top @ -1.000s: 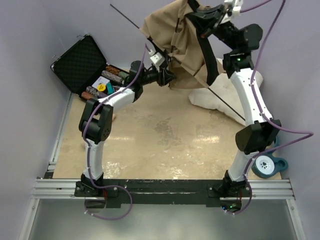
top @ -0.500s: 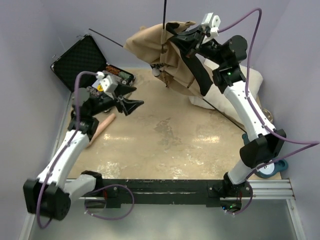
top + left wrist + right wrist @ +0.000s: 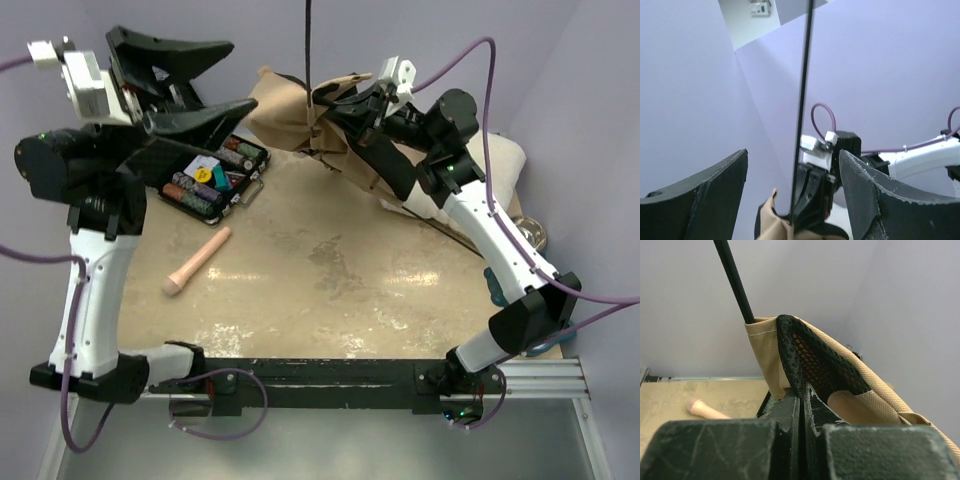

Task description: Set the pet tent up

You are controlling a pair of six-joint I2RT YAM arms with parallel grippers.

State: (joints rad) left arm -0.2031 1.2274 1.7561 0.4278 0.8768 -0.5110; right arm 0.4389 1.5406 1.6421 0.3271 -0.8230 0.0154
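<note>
Next I need to move my left gripper toward the right in the top view and close on the pole's upper part [image 3: 308, 28], as the black pole rises bare above the tent [image 3: 285, 108].
The pet tent [image 3: 285, 108] is a crumpled tan bundle hanging at the back of the table. One thin black pole [image 3: 308, 40] rises straight up from it. My right gripper [image 3: 328, 104] is shut on the tent's black mesh edge [image 3: 800, 360], with tan fabric [image 3: 765, 355] and the pole [image 3: 735, 285] just beyond the fingertips. My left gripper [image 3: 240, 73] is raised high at the back left, open and holding nothing, well apart from the tent. In the left wrist view the pole [image 3: 802, 110] stands in the distance between its fingers [image 3: 875, 195], above the tent [image 3: 771, 225].
An open black case [image 3: 180, 120] with coloured items lies under the left gripper. A pink peg [image 3: 197, 262] lies on the beige table top [image 3: 330, 290]. A white cushion [image 3: 510, 165] sits at the back right, behind the right arm. Lilac walls close both sides.
My left gripper has let go of the tent, opened wide and swung up to the back left. The right gripper has shifted the tent a little left and lower.
</note>
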